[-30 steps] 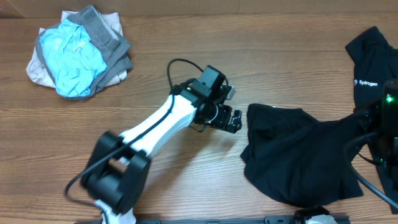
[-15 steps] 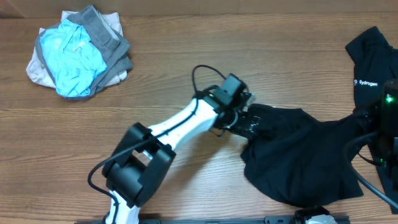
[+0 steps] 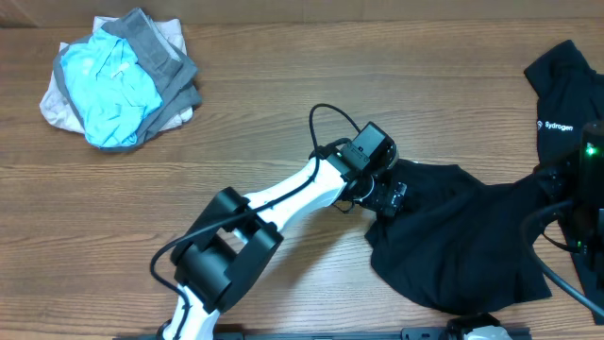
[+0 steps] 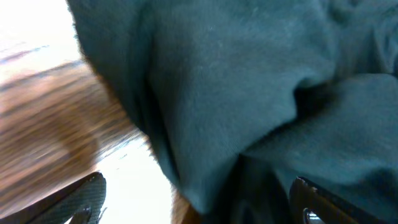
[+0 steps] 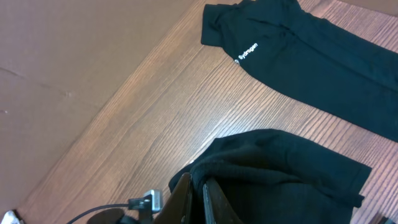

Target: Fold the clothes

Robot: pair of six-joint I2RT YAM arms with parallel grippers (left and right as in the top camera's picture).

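My left gripper stays low in place next and draws its fingers together on the plain black garment's folded edge (image 4: 204,194), which already lies between them.
The plain black garment (image 3: 472,236) lies crumpled on the right half of the table. My left gripper (image 3: 388,197) is at its left edge. In the left wrist view the garment (image 4: 249,81) fills the middle and right, with bare wood at the left, and my left gripper (image 4: 199,208) is open with the cloth's edge between its wide-apart fingers. My right gripper (image 5: 198,190) is shut on a raised fold of the garment (image 5: 280,174). In the overhead view the right gripper (image 3: 569,200) is at the garment's right side. No white neck tag shows.
A black garment with white "Sydrogen" lettering (image 3: 566,85) lies at the far right; it also shows in the right wrist view (image 5: 298,43). A light-blue, grey and beige bundle (image 3: 118,80) sits at the far left. The left arm's cable loops above its wrist.
My left arm has swung right across the bare wood and its gripper now reaches over the black garment's left edge. The right arm and the garment's right side have not moved.
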